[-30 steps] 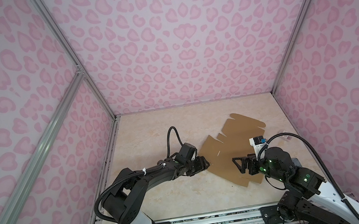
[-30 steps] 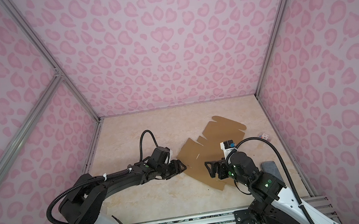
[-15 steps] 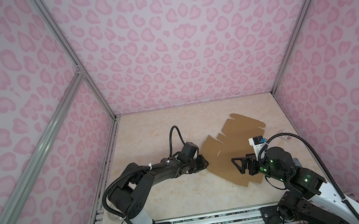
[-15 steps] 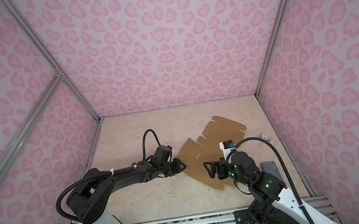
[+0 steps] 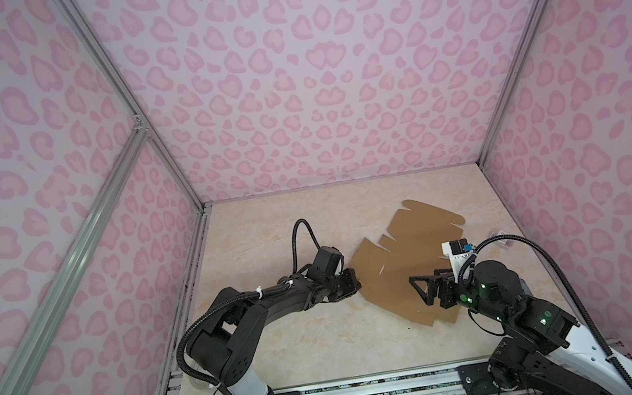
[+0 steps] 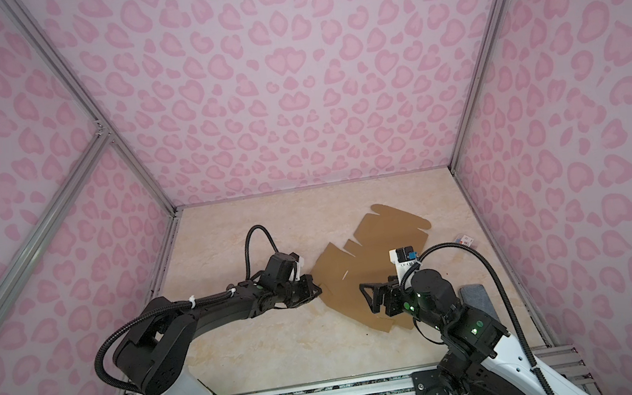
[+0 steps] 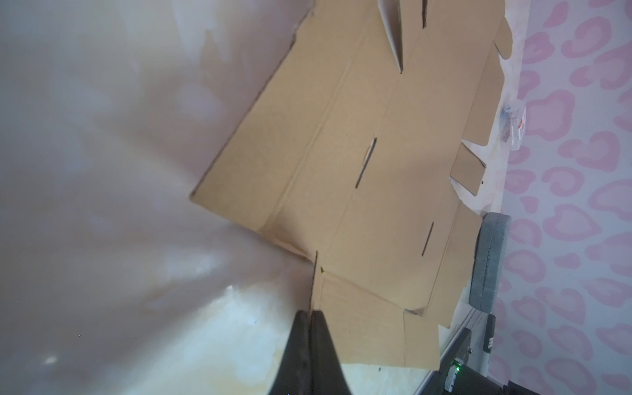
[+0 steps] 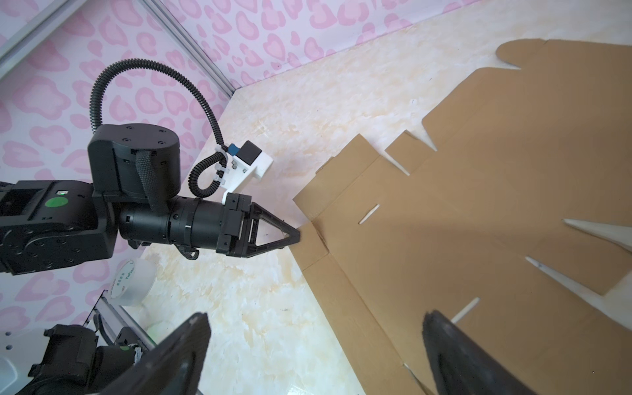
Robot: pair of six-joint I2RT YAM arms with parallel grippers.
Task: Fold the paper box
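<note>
The sheet lies crooked, so my left gripper will next lift the pinched flap almost straight up, high above the tabletop, and let go of it there.
The paper box (image 5: 407, 261) (image 6: 374, 266) is a flat brown die-cut sheet with flaps and slits, lying right of centre on the marbled table. My left gripper (image 5: 355, 283) (image 6: 319, 290) lies low at the sheet's left edge. In the left wrist view its jaws (image 7: 312, 313) are shut, with the thin edge of a flap (image 7: 362, 325) running in between them. The right wrist view shows that gripper's tip (image 8: 297, 236) at the cardboard's rim (image 8: 478, 205). My right gripper (image 5: 417, 291) (image 8: 316, 316) hovers open over the sheet's near part, holding nothing.
A small clear packet (image 5: 499, 232) (image 7: 513, 126) lies by the right wall. A grey pad (image 6: 472, 294) (image 7: 489, 260) sits near the right arm's base. A tape roll (image 8: 131, 284) stands at the table's front left. Pink patterned walls close in three sides.
My left gripper has closed from partly open to shut at the sheet's left edge, and its arm has shifted a little. The right arm has stayed put, and the sheet has slid slightly left.
</note>
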